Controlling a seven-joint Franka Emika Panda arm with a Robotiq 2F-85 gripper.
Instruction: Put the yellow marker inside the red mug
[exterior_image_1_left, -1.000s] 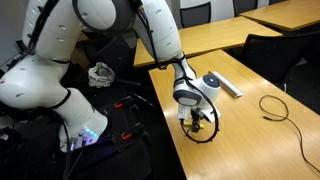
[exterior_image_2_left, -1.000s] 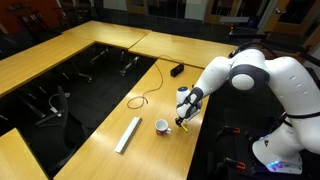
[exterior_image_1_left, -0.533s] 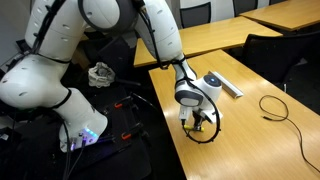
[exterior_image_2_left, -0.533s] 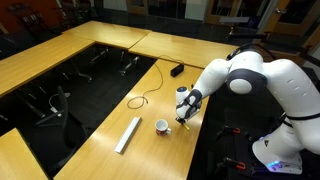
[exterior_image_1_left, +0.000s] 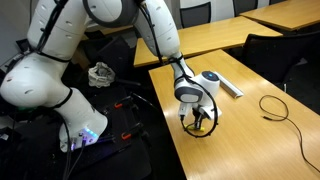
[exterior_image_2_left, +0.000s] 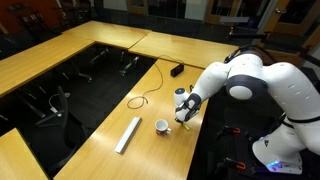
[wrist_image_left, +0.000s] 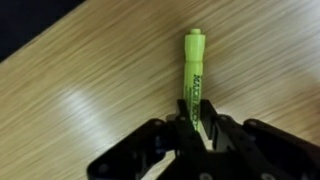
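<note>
My gripper is low beside the upright red mug. It will next rise over the red mug's white opening (exterior_image_2_left: 161, 123), tilt the marker's end with the cap into it and let go.
In the wrist view the yellow marker (wrist_image_left: 193, 70) lies along the wooden tabletop with its capped end pointing away from me. My gripper (wrist_image_left: 196, 124) is shut on its near end, one finger on each side. In both exterior views the gripper (exterior_image_1_left: 199, 120) (exterior_image_2_left: 181, 119) stands low over the table edge, fingers down. The red mug (exterior_image_2_left: 160, 126) stands upright on the table a short way from the gripper and shows its white inside. It is visible in only one exterior view and is not in the wrist view.
A long grey flat bar (exterior_image_2_left: 128, 134) (exterior_image_1_left: 229, 87) lies beyond the mug. A black cable (exterior_image_1_left: 276, 106) (exterior_image_2_left: 146, 100) curls on the table farther off, near a small black box (exterior_image_2_left: 176, 71). The table edge (exterior_image_1_left: 172, 130) drops off right beside the gripper.
The jaws have closed from open onto the yellow marker. The arm has barely moved, and the mug and the bar have stayed in place.
</note>
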